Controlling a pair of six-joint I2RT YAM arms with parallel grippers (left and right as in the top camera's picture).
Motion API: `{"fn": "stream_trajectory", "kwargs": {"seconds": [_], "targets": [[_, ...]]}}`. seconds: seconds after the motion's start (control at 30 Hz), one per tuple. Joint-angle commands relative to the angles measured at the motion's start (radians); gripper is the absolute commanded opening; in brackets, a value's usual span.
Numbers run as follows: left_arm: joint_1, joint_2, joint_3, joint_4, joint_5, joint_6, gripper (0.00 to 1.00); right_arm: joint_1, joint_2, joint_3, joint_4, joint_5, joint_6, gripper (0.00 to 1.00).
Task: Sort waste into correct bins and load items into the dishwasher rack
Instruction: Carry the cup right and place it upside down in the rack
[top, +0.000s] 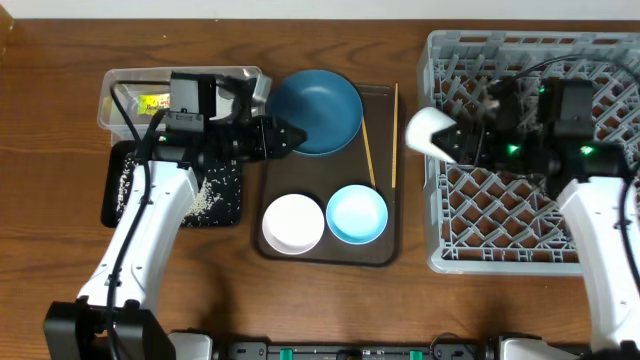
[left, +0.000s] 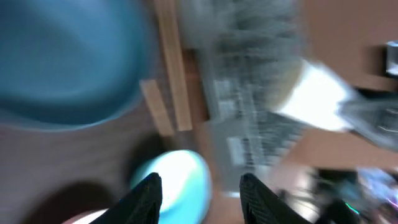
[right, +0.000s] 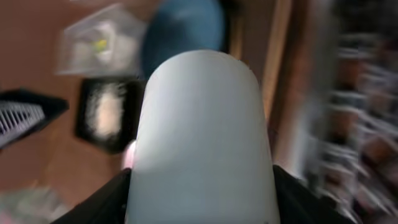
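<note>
My right gripper will next move over the rack, turn back and lower toward the rack's near corner by the brown tray, because the white cup (top: 428, 128) sticks out past the rack's edge.
My right gripper (top: 447, 138) is shut on the small white cup (top: 428, 128), which fills the right wrist view (right: 202, 137), held at the left edge of the grey dishwasher rack (top: 480, 250). My left gripper (top: 296, 138) is open and empty over the rim of the dark blue plate (top: 325, 105); its jaws (left: 200, 199) show above the light blue bowl (left: 177, 177). The white bowl (top: 293, 222) and light blue bowl (top: 357, 214) sit on the brown tray. Two chopsticks (top: 368, 155) lie beside the plate. The clear tub (top: 120, 85) holds a yellow wrapper (top: 152, 102). The black tray (top: 112, 190) holds rice (top: 210, 200).
The dark brown serving tray (top: 385, 255) lies between the bins and the rack. Both wrist views are motion-blurred. The wood table (top: 60, 150) extends to the left and front.
</note>
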Motion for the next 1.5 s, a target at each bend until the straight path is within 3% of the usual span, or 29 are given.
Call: {"fn": "stream_trajectory", "kwargs": {"seconds": [0.0, 0.27, 0.5, 0.63, 1.13, 1.47], "targets": [[0.004, 0.008, 0.007, -0.029, -0.264, 0.031, 0.49, 0.008, -0.036, 0.164, -0.101, 0.262, -0.016, 0.5], [0.004, 0.008, 0.007, -0.079, -0.394, 0.032, 0.68, 0.078, -0.023, 0.409, -0.46, 0.554, 0.013, 0.51], [0.004, 0.008, 0.006, -0.086, -0.412, 0.031, 0.72, 0.135, 0.055, 0.41, -0.663, 0.555, 0.014, 0.52], [0.004, 0.008, 0.006, -0.1, -0.45, 0.031, 0.79, 0.151, 0.119, 0.41, -0.744, 0.559, -0.002, 0.54], [0.004, 0.008, 0.005, -0.116, -0.455, 0.032, 0.82, 0.153, 0.356, 0.401, -0.739, 0.584, -0.061, 0.54], [0.004, 0.008, 0.005, -0.119, -0.458, 0.032, 0.82, 0.145, 0.389, 0.25, -0.614, 0.58, -0.068, 0.54]]}}
